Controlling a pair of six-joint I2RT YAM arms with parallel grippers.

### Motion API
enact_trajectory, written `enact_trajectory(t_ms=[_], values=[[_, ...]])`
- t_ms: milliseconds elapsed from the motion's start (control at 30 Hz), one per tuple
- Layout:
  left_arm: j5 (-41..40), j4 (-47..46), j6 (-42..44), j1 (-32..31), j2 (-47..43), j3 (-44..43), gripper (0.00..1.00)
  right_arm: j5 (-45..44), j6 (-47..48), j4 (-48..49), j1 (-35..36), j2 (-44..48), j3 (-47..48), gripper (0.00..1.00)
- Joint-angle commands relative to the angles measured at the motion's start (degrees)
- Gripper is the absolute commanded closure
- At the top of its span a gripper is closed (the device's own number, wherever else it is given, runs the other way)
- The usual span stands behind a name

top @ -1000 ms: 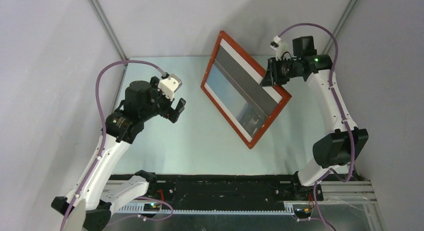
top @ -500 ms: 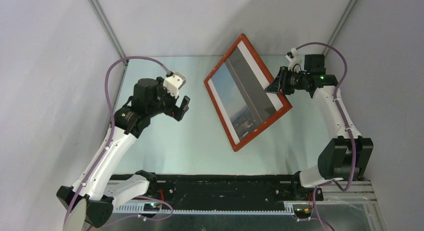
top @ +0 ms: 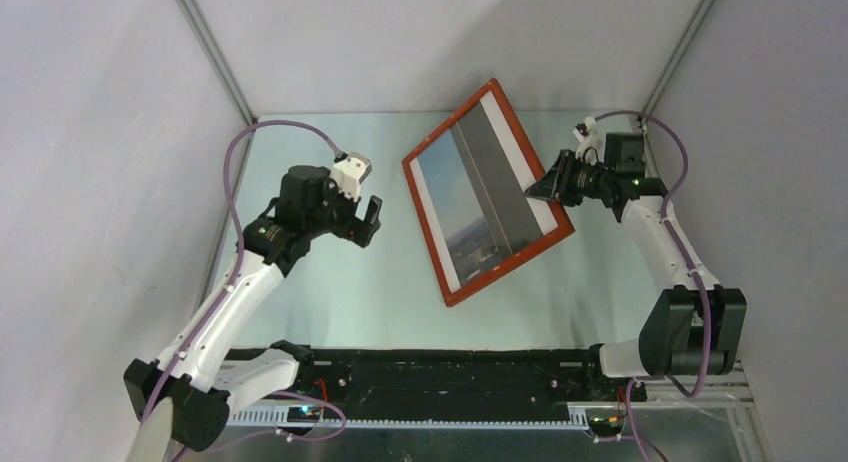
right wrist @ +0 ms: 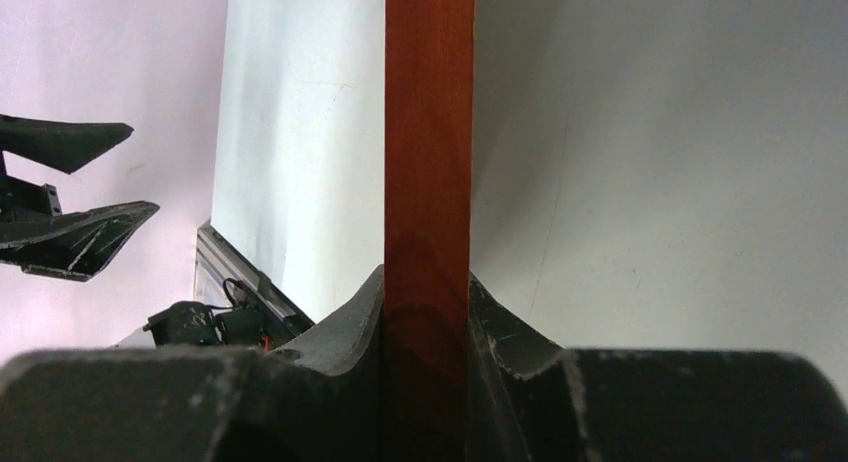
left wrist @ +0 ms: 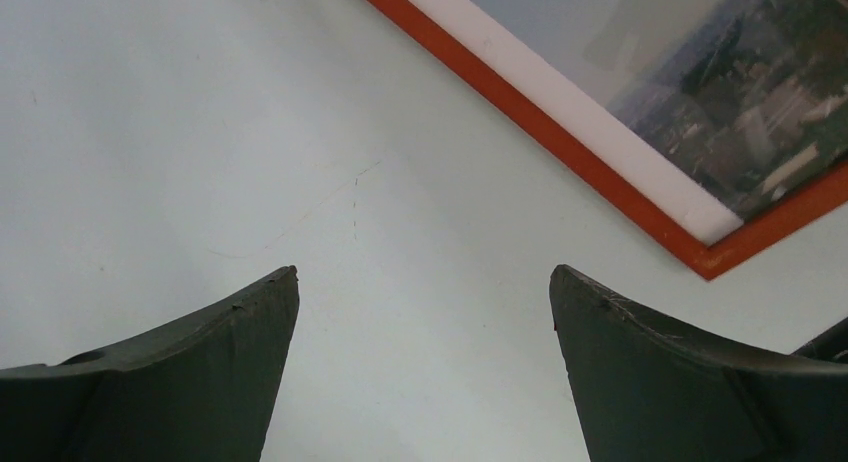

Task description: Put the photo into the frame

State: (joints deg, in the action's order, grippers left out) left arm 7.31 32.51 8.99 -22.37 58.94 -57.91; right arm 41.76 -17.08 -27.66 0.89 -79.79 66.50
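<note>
The frame (top: 425,232) hangs tilted, so it goes down and back with my right gripper next, for release on the pale table below that gripper.
The orange-brown frame (top: 425,232) hangs tilted above the table with the photo (top: 470,197) inside it, showing blue sky, a grey tower edge and a city. My right gripper (top: 545,189) is shut on the frame's right edge; in the right wrist view the moulding (right wrist: 430,132) stands edge-on between the jaws of that gripper (right wrist: 427,292). My left gripper (top: 368,220) is open and empty, just left of the frame. The left wrist view shows the frame's lower corner (left wrist: 550,132) and the photo (left wrist: 650,42) beyond my left gripper (left wrist: 424,282).
The pale table (top: 330,282) lies under both arms, with grey walls on three sides. A black rail (top: 430,382) with the arm bases runs along the near edge. The left gripper's fingers (right wrist: 70,182) show at the left of the right wrist view.
My right gripper has swung the frame clockwise and brought it lower and nearer. My left arm has moved down, still to the left of the frame's left edge.
</note>
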Motion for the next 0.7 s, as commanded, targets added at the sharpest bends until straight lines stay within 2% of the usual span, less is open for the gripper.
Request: enact_trajectory(t_ms=[0,167,333,667], values=[[-1.4,-4.7,-7.2,2.1,2.8,-0.4,0.00,-2.8,0.8,8.3,0.9,3.5,-4.4,1.00],[0.9,-5.0,-13.5,5.3,10.7,-3.5,0.00,-3.8,-0.2,12.0,1.0,5.5,-8.3,1.00],[3.9,-5.1,-16.1,6.8,18.5,-7.8,0.00,-5.5,-0.7,14.1,1.2,6.7,-10.9,1.00],[15.1,-5.0,-26.1,8.3,41.3,-14.9,0.00,-9.2,-2.7,19.7,1.1,10.1,-17.9,1.00]])
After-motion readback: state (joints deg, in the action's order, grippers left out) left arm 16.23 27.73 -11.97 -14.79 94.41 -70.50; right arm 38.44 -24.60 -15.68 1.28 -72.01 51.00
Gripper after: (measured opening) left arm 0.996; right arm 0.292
